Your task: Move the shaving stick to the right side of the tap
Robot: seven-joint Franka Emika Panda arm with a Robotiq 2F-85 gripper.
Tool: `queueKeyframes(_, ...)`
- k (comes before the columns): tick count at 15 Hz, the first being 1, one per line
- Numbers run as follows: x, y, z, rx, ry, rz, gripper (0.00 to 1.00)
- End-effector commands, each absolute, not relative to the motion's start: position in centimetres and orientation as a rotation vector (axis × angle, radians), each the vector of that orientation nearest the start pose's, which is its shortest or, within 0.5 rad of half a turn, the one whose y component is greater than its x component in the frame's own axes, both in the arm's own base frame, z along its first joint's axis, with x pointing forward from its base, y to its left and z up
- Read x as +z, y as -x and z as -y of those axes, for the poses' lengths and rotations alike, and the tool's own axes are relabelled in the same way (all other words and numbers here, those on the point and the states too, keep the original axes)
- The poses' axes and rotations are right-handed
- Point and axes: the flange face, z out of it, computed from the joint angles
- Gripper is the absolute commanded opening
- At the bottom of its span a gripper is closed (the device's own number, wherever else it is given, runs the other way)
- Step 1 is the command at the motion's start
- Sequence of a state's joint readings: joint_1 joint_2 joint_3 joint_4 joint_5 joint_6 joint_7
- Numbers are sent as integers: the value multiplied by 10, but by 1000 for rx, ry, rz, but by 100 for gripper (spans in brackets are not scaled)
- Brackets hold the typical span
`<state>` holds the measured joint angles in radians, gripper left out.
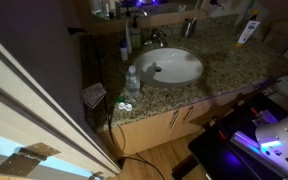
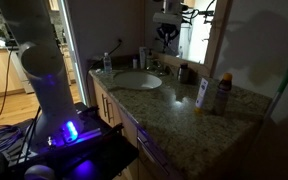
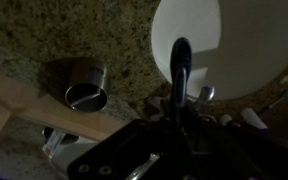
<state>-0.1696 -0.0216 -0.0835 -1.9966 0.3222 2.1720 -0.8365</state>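
Observation:
My gripper moves toward the metal cup next and down to the counter between it and the sink, as the slim dark object I hold should be let go there.
In the wrist view my gripper (image 3: 179, 128) is shut on the shaving stick (image 3: 181, 62), a dark blue handle that points out over the white oval basin (image 3: 214, 40). The chrome tap (image 3: 201, 95) lies just right of the stick, near the fingers. In the second exterior view the gripper (image 2: 167, 32) (image 1: 141, 12) hangs high above the counter, behind the basin (image 1: 174, 66) (image 2: 136, 81) and over the tap (image 1: 156, 39). The stick is too small to make out in that view.
A round metal cup (image 3: 84, 88) stands on the granite counter, with a wooden ledge (image 3: 24, 108) beside it. A clear plastic bottle (image 1: 132, 80) stands at the basin's left. A white tube (image 2: 202, 93) and an orange-capped bottle (image 2: 222, 93) stand further along the counter.

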Motion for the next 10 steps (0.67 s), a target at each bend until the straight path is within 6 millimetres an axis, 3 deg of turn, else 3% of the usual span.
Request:
queueKeyframes(1,455,-580,120,-542,3005,641,4)
queueKeyframes(2,473,-571,112,-520,2962,652,14)
queueKeyframes(4,455,-581,111,-527,2986,642,14)
queueKeyframes(5,450,-582,114,-522,2990,635,4)
queueKeyframes(6,436,-584,111,-479,3006,669,4)
queueKeyframes(10,397,-588,78,-383,2984,816,4)
